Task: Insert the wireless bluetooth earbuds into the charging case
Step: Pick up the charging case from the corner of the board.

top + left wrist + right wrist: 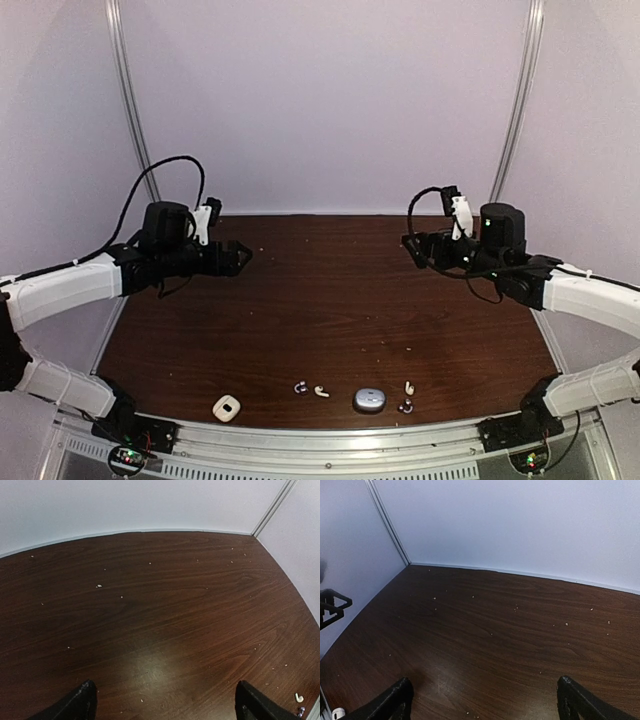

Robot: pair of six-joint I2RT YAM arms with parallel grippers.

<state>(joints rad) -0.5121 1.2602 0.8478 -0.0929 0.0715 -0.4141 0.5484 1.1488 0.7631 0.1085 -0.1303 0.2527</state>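
Note:
My right gripper will next lower toward the table's front edge, where the grey-blue charging case [368, 399] lies, and tilt its open fingers down around it.
The earbuds lie near the table's front edge: a dark purple earbud [299, 387] beside a white earbud [321, 391], and further right a white earbud [409, 387] above a dark purple earbud [405, 406]. A grey-blue charging case [368, 399] lies between the pairs. A white charging case [227, 407] lies to the left. My left gripper [240, 258] is open and empty, held high at the left rear. My right gripper [408, 245] is open and empty at the right rear. The left wrist view [165, 685] shows the right-hand white earbud [298, 697] and purple earbud [301, 711] at its corner.
The dark wooden table [330, 310] carries small pale crumbs. White walls close the back and sides. In the right wrist view [484, 680] the left gripper's tip [330, 607] shows at the left edge, and a small white thing [337, 712] is cut by the bottom-left corner.

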